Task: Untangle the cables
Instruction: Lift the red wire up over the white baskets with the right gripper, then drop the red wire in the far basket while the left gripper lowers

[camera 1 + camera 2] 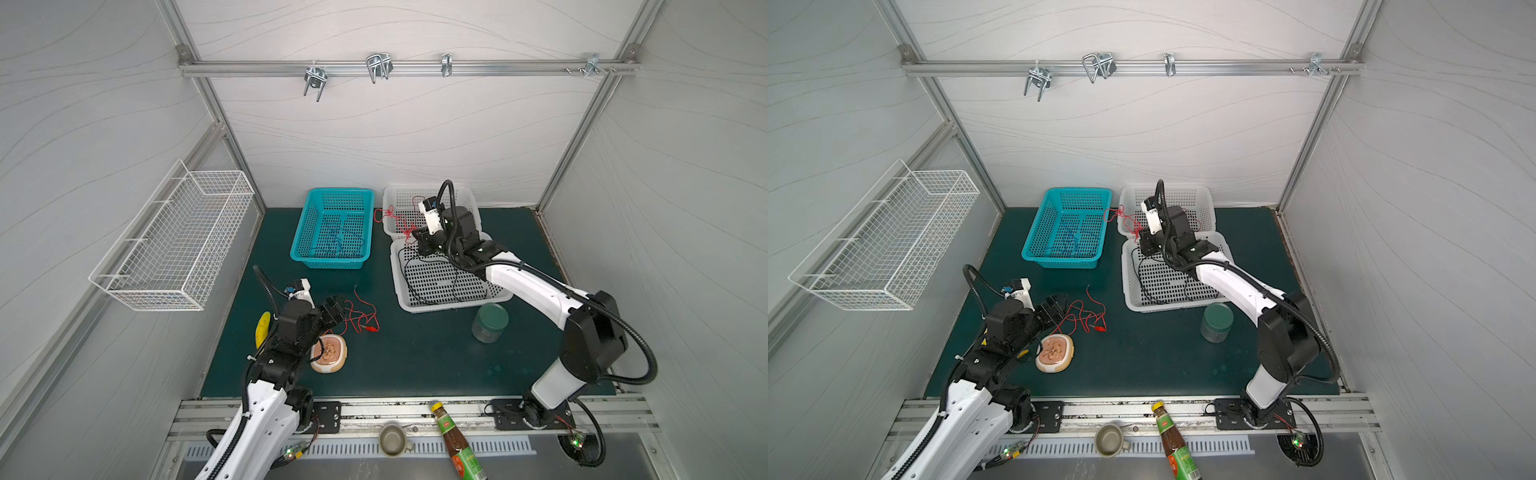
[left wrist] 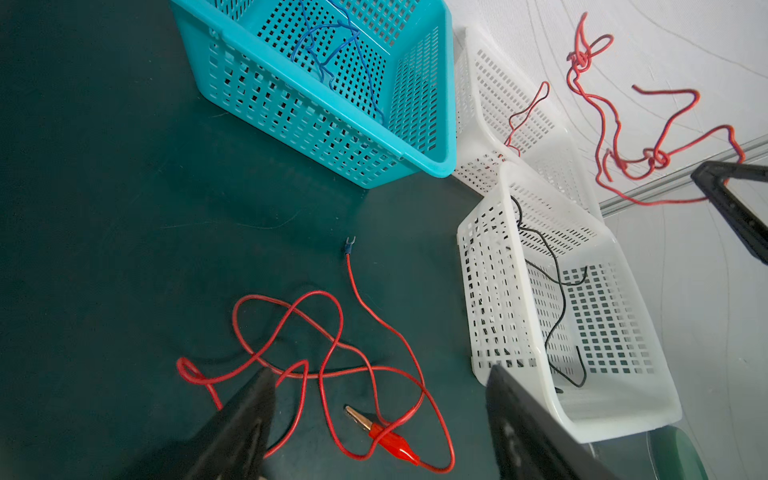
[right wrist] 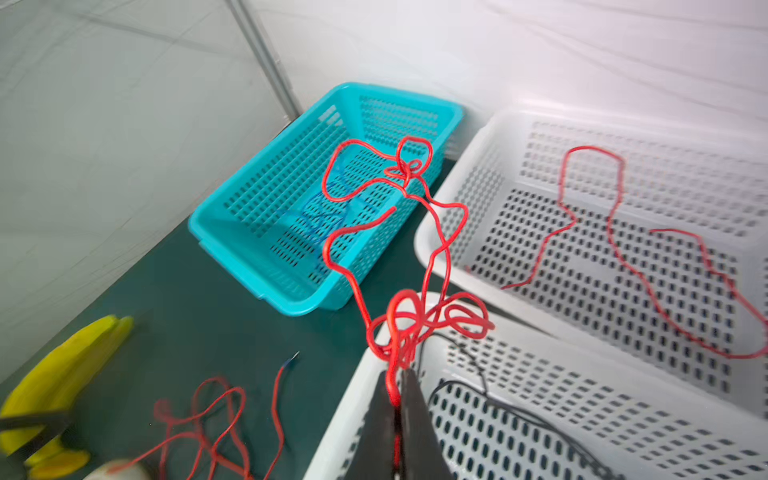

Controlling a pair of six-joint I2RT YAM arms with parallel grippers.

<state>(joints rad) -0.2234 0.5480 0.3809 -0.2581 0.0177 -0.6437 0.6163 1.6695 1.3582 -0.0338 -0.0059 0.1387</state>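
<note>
My right gripper will next carry the knotted red cable outward over the far white basket (image 1: pixel 412 211) (image 3: pixel 588 244) and let it go, because another red cable is already there.
A loose red cable (image 1: pixel 361 316) (image 2: pixel 332 374) with a red clip end (image 2: pixel 392 442) lies looped on the green mat. My left gripper (image 1: pixel 338 305) (image 2: pixel 380 374) hovers open just over it, holding nothing. My right gripper (image 1: pixel 417 243) (image 3: pixel 397 380) is shut on a knotted red cable (image 3: pixel 399 199) (image 1: pixel 395 220), held up over the rims of the two white baskets. Another red cable (image 3: pixel 615 232) lies in the far white basket. A black cable (image 2: pixel 552 291) (image 1: pixel 432 286) lies in the near white basket, and a blue cable (image 2: pixel 332 54) in the teal basket.
The teal basket (image 1: pixel 332 262) and two white baskets (image 1: pixel 453 306) (image 1: pixel 388 195) stand at the back. A lidded jar (image 1: pixel 490 322) sits right of centre. A banana (image 1: pixel 262 328) and a round tan toy (image 1: pixel 328 353) lie beside the left arm. A wire rack (image 1: pixel 174 241) hangs on the left wall.
</note>
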